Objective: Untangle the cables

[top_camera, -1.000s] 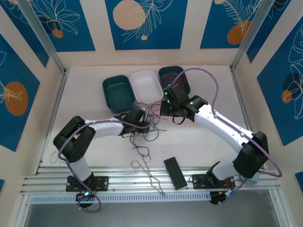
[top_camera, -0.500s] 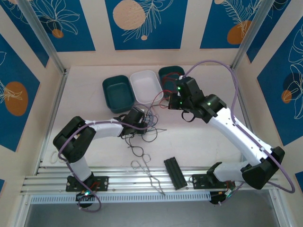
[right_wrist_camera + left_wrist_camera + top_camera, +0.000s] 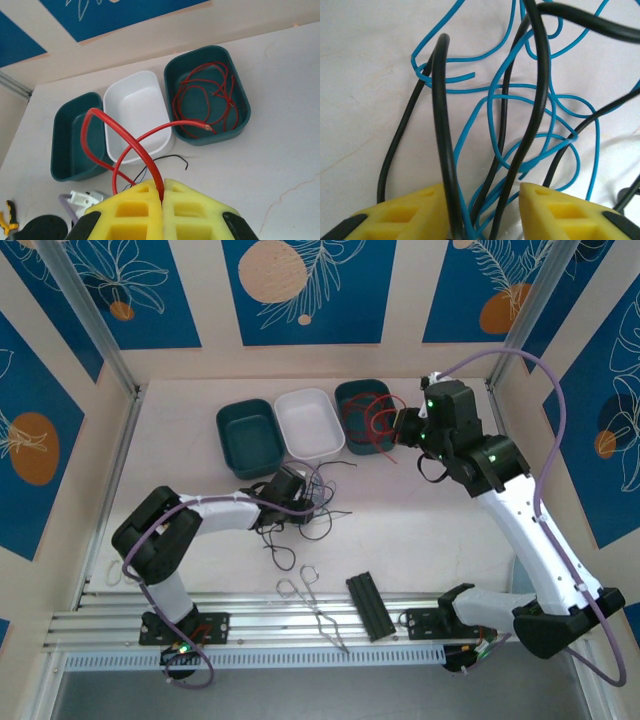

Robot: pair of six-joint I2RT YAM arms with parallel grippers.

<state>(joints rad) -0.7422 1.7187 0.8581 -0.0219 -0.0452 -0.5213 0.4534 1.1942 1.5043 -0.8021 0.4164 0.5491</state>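
Note:
Next, my right gripper lowers outward over the teal tray, which lies outward and below it, and releases the red cable where another already lies coiled.
A tangle of thin black and blue cables [image 3: 312,505] lies mid-table. My left gripper [image 3: 300,496] sits low over it. In the left wrist view the left gripper [image 3: 482,195] is open, its yellow fingers [image 3: 415,210] apart, with black cables [image 3: 441,100] and blue cables [image 3: 492,115] running loose between them. My right gripper [image 3: 403,426] hangs by the right teal tray [image 3: 350,392], shut on a red cable [image 3: 372,425]. From the right gripper [image 3: 162,186] this red cable [image 3: 145,137] arcs up in loops. Another red cable [image 3: 200,95] lies coiled in that tray [image 3: 243,107].
A white tray [image 3: 308,423] and a second teal tray [image 3: 248,438] stand in a row left of the right teal tray. Metal tongs [image 3: 315,605] and a black ribbed block [image 3: 368,605] lie near the front rail. Side walls close in the table.
My right arm has swung right and back, carrying the red cable away from the tangle to the right teal tray. The left arm has stayed over the tangle.

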